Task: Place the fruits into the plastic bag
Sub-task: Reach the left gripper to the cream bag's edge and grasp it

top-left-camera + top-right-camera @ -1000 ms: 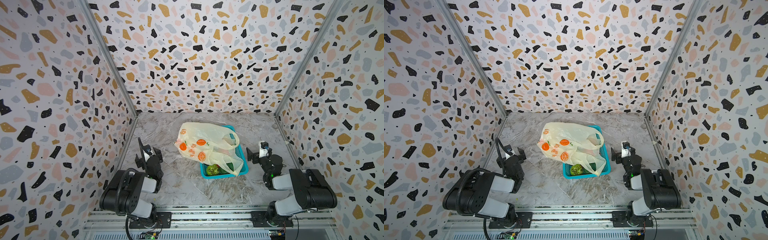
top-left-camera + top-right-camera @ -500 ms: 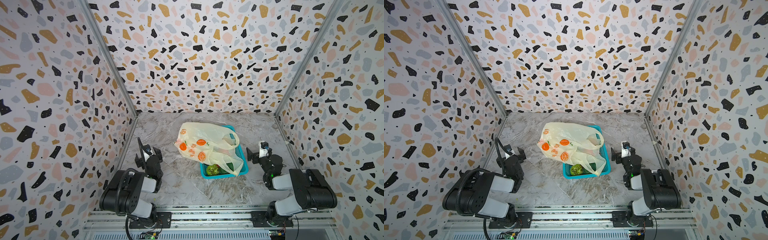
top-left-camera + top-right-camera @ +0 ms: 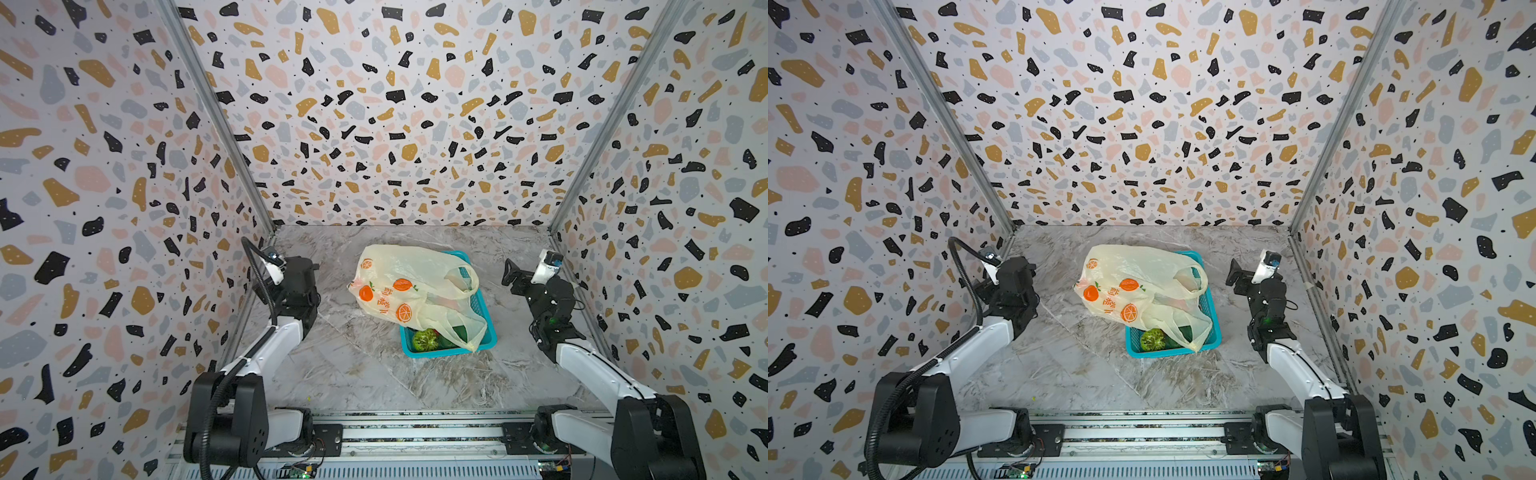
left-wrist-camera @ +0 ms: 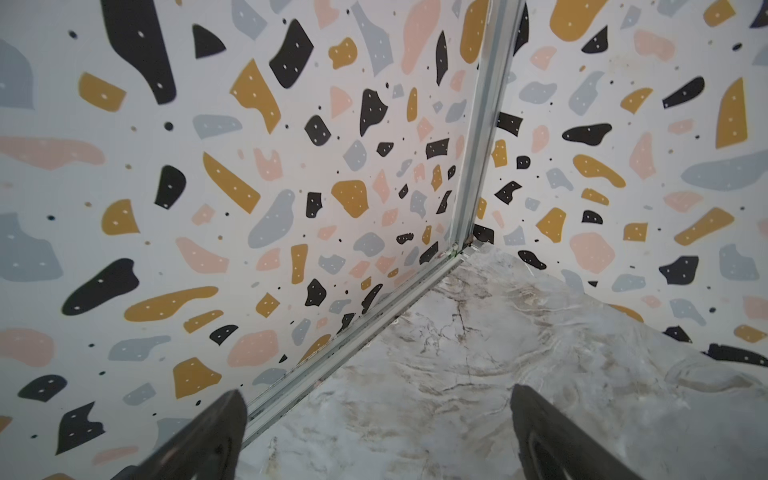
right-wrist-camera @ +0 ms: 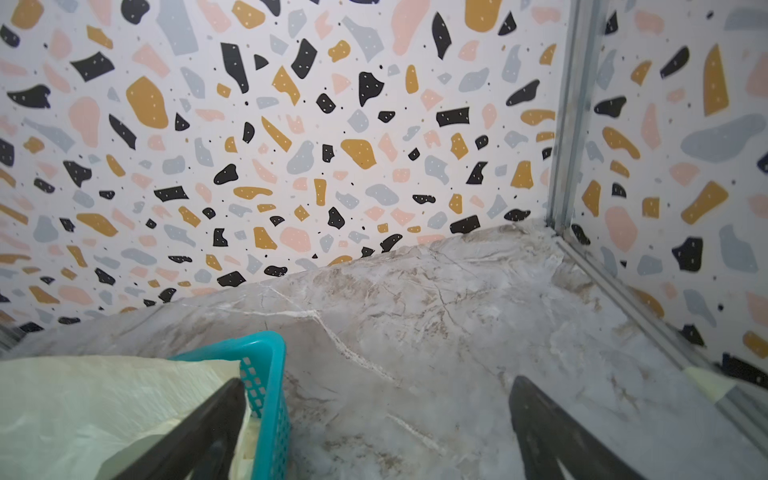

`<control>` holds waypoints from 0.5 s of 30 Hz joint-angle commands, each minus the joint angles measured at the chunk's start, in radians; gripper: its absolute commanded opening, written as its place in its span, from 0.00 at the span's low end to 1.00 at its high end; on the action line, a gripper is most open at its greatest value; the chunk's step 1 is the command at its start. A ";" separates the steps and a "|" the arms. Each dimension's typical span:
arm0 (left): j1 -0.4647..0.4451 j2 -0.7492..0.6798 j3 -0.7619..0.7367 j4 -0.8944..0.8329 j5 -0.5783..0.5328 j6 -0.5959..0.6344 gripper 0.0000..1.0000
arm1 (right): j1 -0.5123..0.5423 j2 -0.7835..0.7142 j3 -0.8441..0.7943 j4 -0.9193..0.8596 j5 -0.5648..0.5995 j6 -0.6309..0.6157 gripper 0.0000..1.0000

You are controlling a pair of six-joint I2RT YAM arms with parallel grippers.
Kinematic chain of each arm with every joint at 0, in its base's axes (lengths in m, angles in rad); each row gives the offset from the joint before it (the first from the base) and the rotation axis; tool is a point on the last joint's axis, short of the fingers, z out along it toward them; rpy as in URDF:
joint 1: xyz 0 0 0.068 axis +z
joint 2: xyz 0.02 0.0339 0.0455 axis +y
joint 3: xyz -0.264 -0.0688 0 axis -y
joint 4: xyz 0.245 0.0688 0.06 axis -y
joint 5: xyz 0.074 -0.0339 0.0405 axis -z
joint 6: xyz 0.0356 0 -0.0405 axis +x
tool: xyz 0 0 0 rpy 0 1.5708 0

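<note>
I will next move my left gripper across the table toward the basket, then tilt it down onto the bag beside the orange slice print, because the bag's opening is there.
The cream-yellow plastic bag, printed with oranges, lies crumpled across the far half of a teal basket. At the basket's near end sit two of the fruits: a bumpy green one and a smooth dark green one beside it. The bag hides the other fruits. My left gripper stands open over bare table near the left wall. My right gripper is open too, just right of the basket and the bag, holding nothing.
Speckled walls close in the marble table on the left, back and right, with metal rails along the feet of the left and right walls. The arms' bases sit on a rail at the front edge.
</note>
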 commanded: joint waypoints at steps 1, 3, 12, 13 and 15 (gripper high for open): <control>-0.137 -0.040 0.131 -0.345 -0.014 -0.106 0.99 | 0.048 -0.037 0.027 -0.239 0.026 0.165 0.99; -0.320 -0.068 0.184 -0.414 -0.019 -0.075 0.99 | 0.065 -0.051 0.058 -0.325 -0.009 0.165 0.99; -0.938 0.056 0.290 -0.717 0.108 -0.045 0.99 | 0.085 -0.085 0.130 -0.517 -0.027 0.051 0.98; -0.985 0.092 0.308 -0.759 0.102 -0.043 1.00 | 0.086 -0.085 0.126 -0.514 -0.014 0.040 0.98; -1.044 0.163 0.349 -0.837 0.082 -0.043 0.99 | 0.084 -0.080 0.129 -0.513 0.004 0.031 0.98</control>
